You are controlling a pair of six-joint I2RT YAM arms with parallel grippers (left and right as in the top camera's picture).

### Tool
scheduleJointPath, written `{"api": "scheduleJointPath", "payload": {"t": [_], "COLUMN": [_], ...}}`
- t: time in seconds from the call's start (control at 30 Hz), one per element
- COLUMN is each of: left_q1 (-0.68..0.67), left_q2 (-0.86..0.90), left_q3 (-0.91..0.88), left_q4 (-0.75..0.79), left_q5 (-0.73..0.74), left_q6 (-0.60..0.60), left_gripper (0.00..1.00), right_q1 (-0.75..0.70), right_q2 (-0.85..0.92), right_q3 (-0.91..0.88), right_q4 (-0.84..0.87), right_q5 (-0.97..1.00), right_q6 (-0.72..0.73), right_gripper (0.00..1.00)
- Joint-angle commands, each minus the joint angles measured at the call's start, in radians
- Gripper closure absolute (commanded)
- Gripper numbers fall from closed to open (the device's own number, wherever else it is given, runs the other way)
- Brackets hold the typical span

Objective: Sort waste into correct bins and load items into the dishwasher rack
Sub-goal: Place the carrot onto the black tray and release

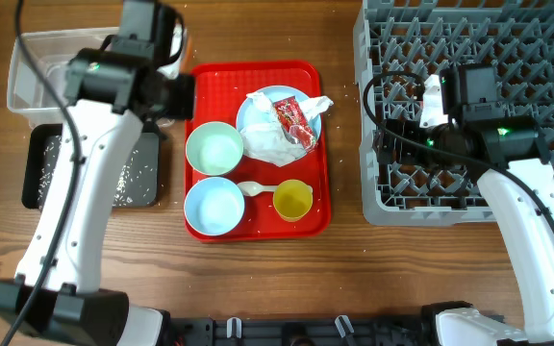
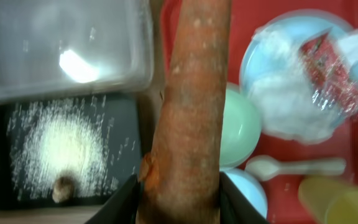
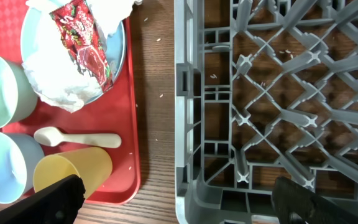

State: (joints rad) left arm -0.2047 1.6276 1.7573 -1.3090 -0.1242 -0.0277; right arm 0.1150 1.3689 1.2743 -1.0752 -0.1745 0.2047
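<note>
The black tray with food scraps is below the robot's left gripper and to the left in the overhead view, so the left gripper needs to swing over it next, lower and let go of the carrot.
My left gripper is shut on the orange carrot and holds it above the gap between the bins and the red tray. The clear tub is empty. The black tray holds rice grains and a brown lump. The blue plate carries the white napkin and red wrapper. The green bowl, blue bowl, yellow cup and spoon sit on the red tray. My right gripper is open and empty over the left edge of the grey rack.
A few rice grains lie on the wood between the red tray and the rack. The rack holds nothing. The black tray and clear tub are partly hidden under my left arm in the overhead view.
</note>
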Motion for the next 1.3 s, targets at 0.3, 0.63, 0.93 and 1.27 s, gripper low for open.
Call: {"api": "scheduleJointPath", "payload": {"t": [0.3,0.63,0.93,1.27], "left_q1": [0.259,0.466,0.488,0.489], "left_q2": [-0.027,-0.027,-0.027,-0.023], "left_q3": [-0.278,-0.647,-0.86,-0.86], "left_q4": [0.062,0.486,0.869,1.035], "left_q5": [-0.008,0.019,0.037,-0.002], "left_q6": [-0.143,-0.447,-0.745,-0.925], "left_gripper": [0.83,0.79,0.94,0.92], "right_q1": [0.005,0.005,0.005,0.005], "right_q2": [0.002,0.002,0.002,0.002], "right_q3": [0.019,0.019,0.019,0.019], "right_q4": [-0.013,-0.013,-0.019,-0.025], "right_q5": [0.019,0.018,0.018,0.018], "right_q6": [0.005,0.007,0.01,0.034], "right_gripper": [0.0,0.0,0.01,0.0]}}
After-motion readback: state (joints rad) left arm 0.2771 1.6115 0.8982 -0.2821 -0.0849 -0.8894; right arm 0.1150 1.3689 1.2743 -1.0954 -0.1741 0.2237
